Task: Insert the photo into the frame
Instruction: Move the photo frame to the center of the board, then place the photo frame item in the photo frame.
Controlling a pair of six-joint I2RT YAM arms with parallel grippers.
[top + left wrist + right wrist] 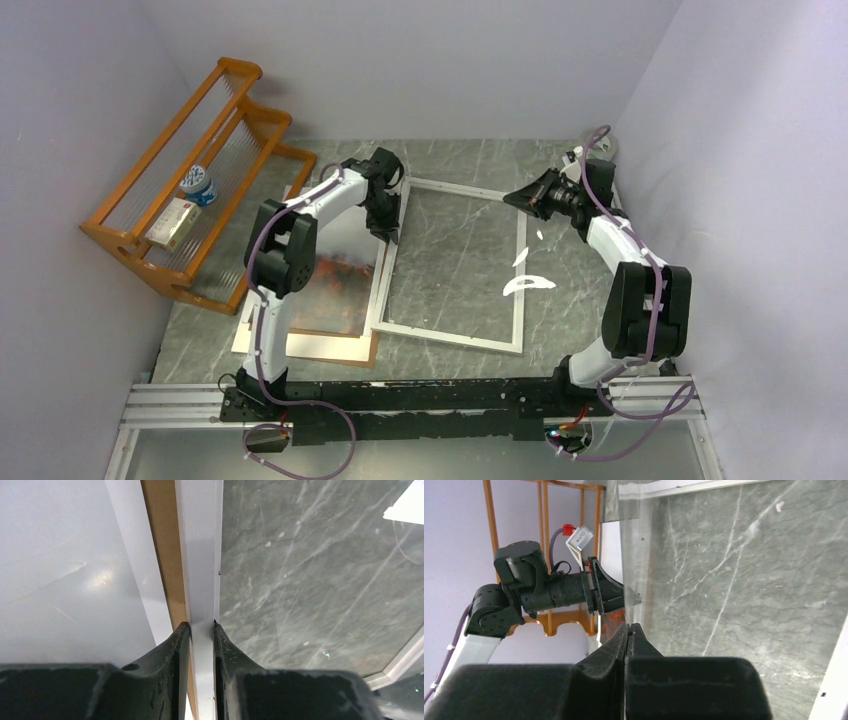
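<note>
The photo's white border is to the left of my left gripper in the wrist view, so my left gripper will next move sideways over that border and let go of the frame's bar.
The white frame (450, 335) lies flat on the marble table. My left gripper (388, 232) is shut on its left rail (200, 570), one finger on each side. The photo (335, 285), grey sky above red-orange trees, lies left of the frame on the brown backing board (330, 358); its white border (135, 555) and the board's edge (160, 555) show beside the rail. My right gripper (512, 197) is at the frame's far right corner, shut (629, 626) on the edge of the clear pane (724, 580), which looks tilted up off the frame.
An orange wooden rack (190, 150) stands at the far left with a small cup (200, 185) and a box (172, 222) in it. Walls close in on the left, back and right. The left arm (549, 587) shows across the pane in the right wrist view.
</note>
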